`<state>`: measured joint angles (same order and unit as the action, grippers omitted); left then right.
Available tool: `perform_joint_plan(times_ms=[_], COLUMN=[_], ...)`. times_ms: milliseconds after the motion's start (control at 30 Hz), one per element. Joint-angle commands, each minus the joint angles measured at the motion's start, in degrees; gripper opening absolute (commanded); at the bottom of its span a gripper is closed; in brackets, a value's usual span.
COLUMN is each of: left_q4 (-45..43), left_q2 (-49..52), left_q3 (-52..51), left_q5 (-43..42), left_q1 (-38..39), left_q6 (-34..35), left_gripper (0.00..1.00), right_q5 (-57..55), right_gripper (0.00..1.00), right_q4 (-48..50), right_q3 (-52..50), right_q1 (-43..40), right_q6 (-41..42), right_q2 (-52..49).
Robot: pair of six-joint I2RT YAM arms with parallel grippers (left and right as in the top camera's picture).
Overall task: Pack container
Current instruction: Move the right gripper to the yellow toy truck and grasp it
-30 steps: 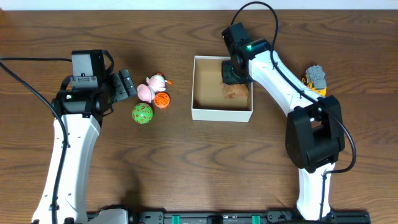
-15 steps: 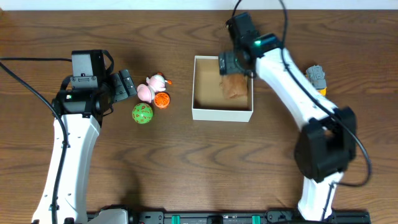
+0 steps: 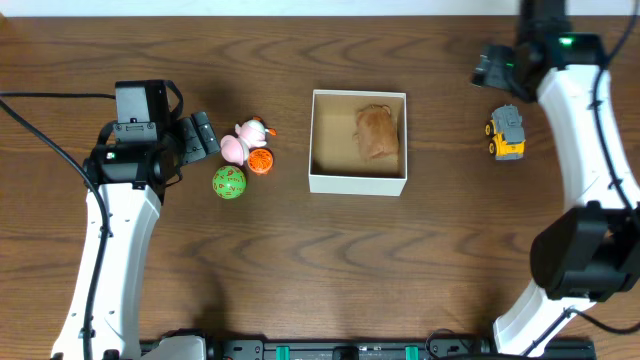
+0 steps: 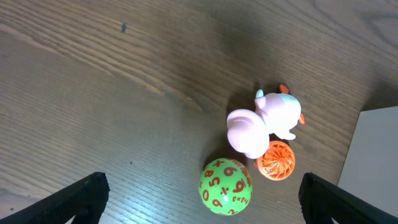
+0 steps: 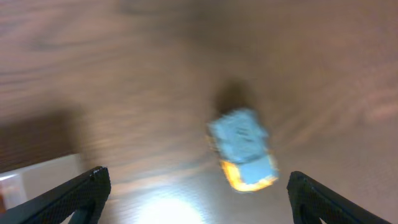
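The robot's open right gripper needs to go down next and shift away from the container [image 3: 356, 184] onto the truck's grey body, because the truck is below the fingers and off their middle.
The container [image 3: 356, 184], a shallow white box with a brown inside, sits mid-table with a brown plush toy [image 3: 378, 131] lying in its right half. My right gripper [image 3: 488, 68] is open and empty, up and to the right of the box, just above-left of a grey and yellow toy truck [image 3: 507, 133]. The blurred right wrist view shows the truck [image 5: 244, 149] ahead of the open gripper [image 5: 199, 200]. My left gripper [image 3: 204, 138] is open beside a pink toy [image 3: 245, 140], an orange ball [image 3: 261, 161] and a green number ball [image 3: 228, 183].
In the left wrist view the green ball [image 4: 226, 186] lies between the open fingers' line, with the orange ball [image 4: 276, 160] and pink toy [image 4: 264, 121] beyond. A white corner of the container [image 4: 376, 162] shows at the right edge.
My right gripper opened, left the brown toy in the container, and swung up and right to above the truck. The left arm has not moved.
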<state>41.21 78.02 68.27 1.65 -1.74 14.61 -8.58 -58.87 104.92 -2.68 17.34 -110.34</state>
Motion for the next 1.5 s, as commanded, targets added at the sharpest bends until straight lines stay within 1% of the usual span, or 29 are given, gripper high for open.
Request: perform_joint_plan(times_ms=[0, 100, 267, 433, 500, 667, 900, 1033, 1133, 1300, 1400, 1467], left_q4=[0.13, 0.13, 0.15, 0.15, 0.13, 0.15, 0.15, 0.13, 0.15, 0.13, 0.15, 0.13], left_q2=[0.04, 0.04, 0.04, 0.04, 0.04, 0.04, 0.04, 0.04, 0.04, 0.02, 0.04, 0.04], left_q3=[1.33, 1.33, 1.33, 1.33, 1.33, 1.33, 1.33, 1.33, 1.33, 1.33, 1.33, 1.33], left_q5=[-0.17, -0.17, -0.17, -0.17, -0.17, -0.17, -0.17, -0.17, -0.17, -0.17, -0.17, -0.17], left_q1=[-0.22, -0.24, -0.24, -0.24, -0.22, -0.24, -0.24, -0.22, -0.22, -0.24, -0.22, -0.24], left_q6=[0.09, 0.11, 0.09, 0.11, 0.09, 0.11, 0.11, 0.11, 0.09, 0.11, 0.09, 0.09], left_gripper=[0.98, 0.98, 0.98, 0.98, 0.98, 0.98, 0.98, 0.98, 0.98, 0.98, 0.98, 0.98], right_q5=[2.43, 4.04, 3.89, 4.09, 4.11, 4.33, 5.05, 5.05, 5.03, 5.05, 5.49, 5.86], right_gripper=[0.94, 0.95, 0.97, 0.92, 0.88, 0.83, 0.66, 0.59, 0.45, 0.33, 0.27, 0.25], right_q4=[-1.01, -1.18, -0.04, 0.02, -0.04, -0.04, 0.15, 0.44, 0.52, 0.04, -0.94, -1.42], right_q3=[-0.15, -0.15, -0.15, -0.15, -0.15, -0.2, -0.22, -0.63, -0.9, -0.5, 0.61, 1.62], right_q1=[-2.75, -4.39, -5.11, -5.68, -5.95, -6.64, -6.69, -6.69, -6.69, -6.49, -5.68, -4.59], right_q6=[-2.08, -6.88, -12.68, -13.2, -13.18, -13.14, -13.14, -13.14, -13.16, -13.11, -13.14, -13.16], right_q2=[-2.86, -5.75, -10.05, -13.55, -14.49, -16.55, -17.33, -17.4, -17.4, -17.35, -16.52, -15.19])
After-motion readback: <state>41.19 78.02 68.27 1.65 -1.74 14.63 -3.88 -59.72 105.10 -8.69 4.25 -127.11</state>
